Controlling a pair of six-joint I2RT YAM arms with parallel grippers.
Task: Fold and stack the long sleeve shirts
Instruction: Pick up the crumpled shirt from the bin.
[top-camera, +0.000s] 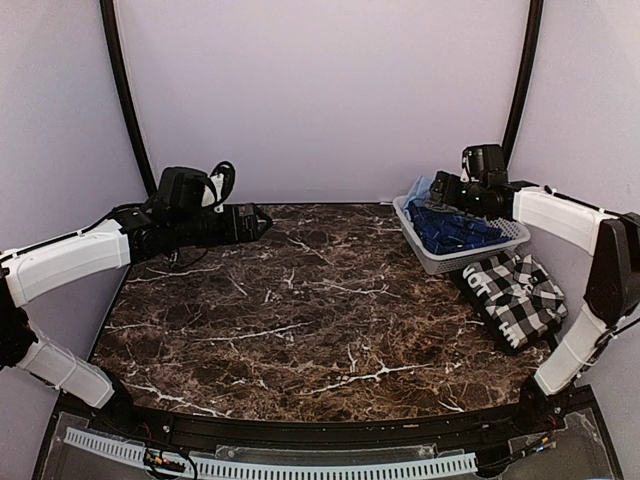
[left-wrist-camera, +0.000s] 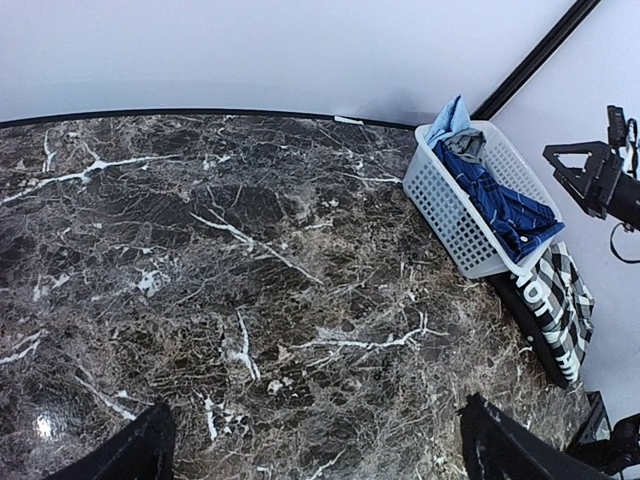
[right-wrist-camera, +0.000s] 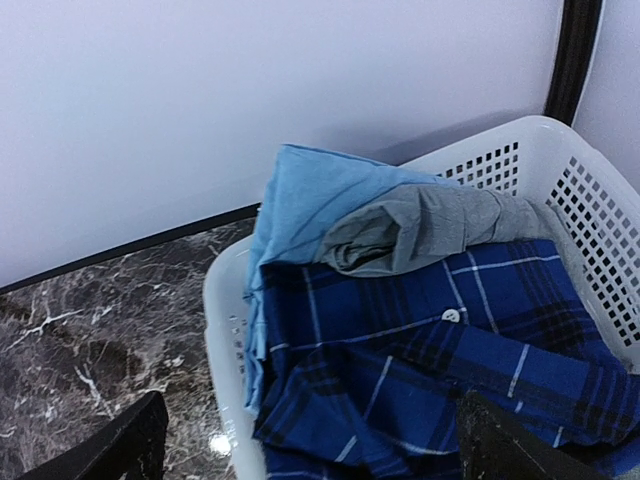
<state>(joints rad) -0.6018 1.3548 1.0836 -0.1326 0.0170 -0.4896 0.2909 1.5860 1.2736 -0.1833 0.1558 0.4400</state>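
My right gripper will next go down into the basket (top-camera: 436, 262), to the bunched folds of the blue plaid shirt (right-wrist-camera: 450, 370).
The royal blue plaid shirt (right-wrist-camera: 450, 370) lies crumpled in a white plastic basket (top-camera: 436, 262) at the table's back right; it also shows in the top view (top-camera: 455, 230) and the left wrist view (left-wrist-camera: 500, 205). The black-and-white check shirt (top-camera: 515, 295) lies folded on the table just in front of the basket, also in the left wrist view (left-wrist-camera: 560, 305). My right gripper (right-wrist-camera: 310, 455) is open and empty, hovering over the basket's left end above the blue plaid shirt. My left gripper (left-wrist-camera: 315, 450) is open and empty above the bare marble at the back left.
A light blue cloth (right-wrist-camera: 310, 195) and a grey cloth (right-wrist-camera: 430, 235) lie in the basket behind the plaid shirt. The dark marble table (top-camera: 300, 310) is walled by pale panels and black poles at the back corners.
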